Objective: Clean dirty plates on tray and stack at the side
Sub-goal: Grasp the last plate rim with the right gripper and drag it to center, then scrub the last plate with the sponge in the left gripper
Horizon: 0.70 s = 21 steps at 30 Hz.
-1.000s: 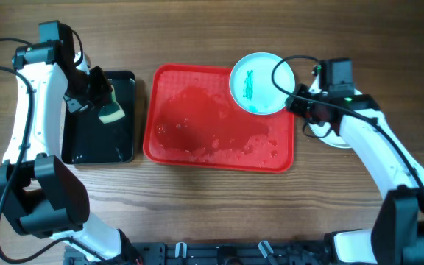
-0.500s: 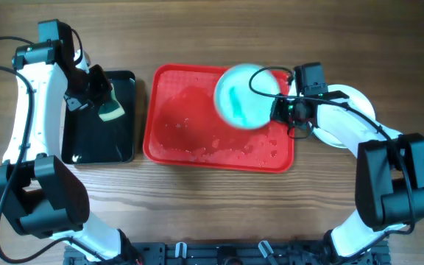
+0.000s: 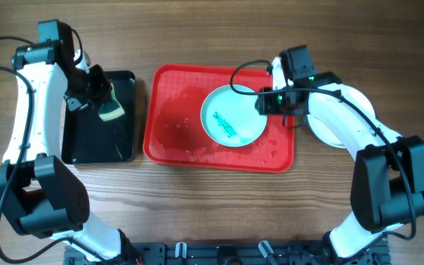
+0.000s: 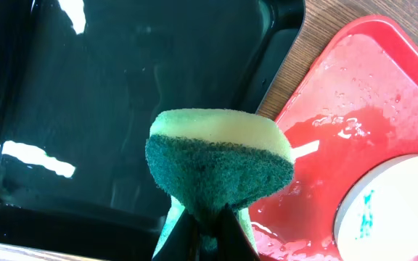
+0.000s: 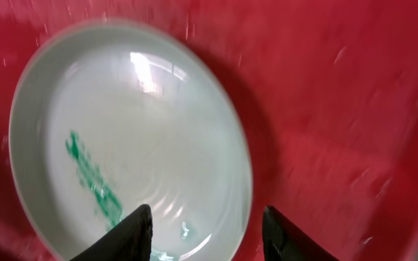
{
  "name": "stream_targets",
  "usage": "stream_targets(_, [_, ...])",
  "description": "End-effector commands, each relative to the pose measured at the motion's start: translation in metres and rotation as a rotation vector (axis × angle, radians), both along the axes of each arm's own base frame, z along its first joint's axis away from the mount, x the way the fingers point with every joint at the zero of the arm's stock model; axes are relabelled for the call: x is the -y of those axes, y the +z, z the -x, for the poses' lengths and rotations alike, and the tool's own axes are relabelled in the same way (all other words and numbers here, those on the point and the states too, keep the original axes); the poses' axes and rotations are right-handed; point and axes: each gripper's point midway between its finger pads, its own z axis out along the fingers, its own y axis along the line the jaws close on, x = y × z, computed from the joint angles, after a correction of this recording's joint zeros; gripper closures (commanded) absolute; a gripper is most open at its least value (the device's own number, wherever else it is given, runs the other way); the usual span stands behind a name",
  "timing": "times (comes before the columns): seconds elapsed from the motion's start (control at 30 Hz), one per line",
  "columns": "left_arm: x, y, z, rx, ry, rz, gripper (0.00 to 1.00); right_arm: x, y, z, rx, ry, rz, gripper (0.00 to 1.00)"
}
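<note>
My right gripper is open, and the smeared plate's rim on the side nearest the white plate is still below its fingers, so I should lower it onto that rim next.
One pale plate [image 3: 230, 121] with a teal-green smear lies flat on the red tray [image 3: 175, 125], right of the tray's middle. My right gripper [image 3: 265, 103] is open at the plate's right rim. In the right wrist view the rim of the plate [image 5: 122, 145] lies below the spread fingers [image 5: 205, 217], over the tray floor [image 5: 325, 87]. My left gripper [image 3: 101, 96] is shut on a green and yellow sponge [image 3: 111, 110] above the black tray. The left wrist view shows the sponge [image 4: 220, 163] pinched in the fingers [image 4: 205, 235], with the plate [image 4: 398, 210] at lower right.
A smaller black tray [image 3: 98, 140] with wet glints sits left of the red tray and also shows in the left wrist view [image 4: 122, 72]. A white plate [image 3: 348, 125] rests on the table right of the red tray, partly under my right arm. The red tray floor is wet.
The right gripper carried the plate from the tray's far right corner leftward and down. The plate now lies flat on the tray and the fingers are open. The left arm has not moved.
</note>
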Motion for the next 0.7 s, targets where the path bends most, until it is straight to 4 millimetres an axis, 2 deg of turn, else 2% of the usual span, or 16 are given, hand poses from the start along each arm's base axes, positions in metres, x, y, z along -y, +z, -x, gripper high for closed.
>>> stream_targets(0.0, [-0.001,-0.004,-0.001,-0.001,-0.008,-0.007,0.96,0.010,0.000,-0.027,0.145,0.135,0.130,0.48])
stream_targets(0.1, [-0.001,-0.003,-0.002,0.002,-0.008,-0.007,0.96,0.006,-0.014,-0.035,0.164,0.184,0.135,0.50])
stream_targets(0.2, [-0.001,-0.004,-0.002,0.002,-0.008,-0.007,0.96,-0.006,-0.034,-0.028,0.115,0.241,0.079,0.51])
stream_targets(0.23, [-0.001,-0.004,-0.002,0.002,-0.008,-0.007,0.96,-0.008,-0.038,-0.026,0.102,0.247,0.066,0.55])
stream_targets(0.3, [-0.001,-0.004,-0.002,0.002,-0.008,-0.007,0.96,-0.010,-0.045,-0.023,0.081,0.249,0.052,0.65])
stream_targets(0.43, [0.000,-0.004,-0.002,0.002,-0.012,-0.007,0.96,-0.011,-0.051,-0.017,0.031,0.206,0.027,0.96])
stream_targets(0.53, [0.007,-0.003,-0.003,0.003,-0.031,-0.008,0.96,-0.013,-0.040,-0.001,-0.078,0.108,-0.018,0.96])
stream_targets(0.6, [0.017,-0.003,-0.006,0.013,-0.046,-0.007,0.96,-0.021,-0.031,0.007,-0.174,-0.036,-0.096,0.96])
stream_targets(0.67, [0.029,-0.002,-0.012,0.031,-0.057,-0.005,0.96,-0.026,-0.031,0.009,-0.232,-0.175,-0.140,0.96])
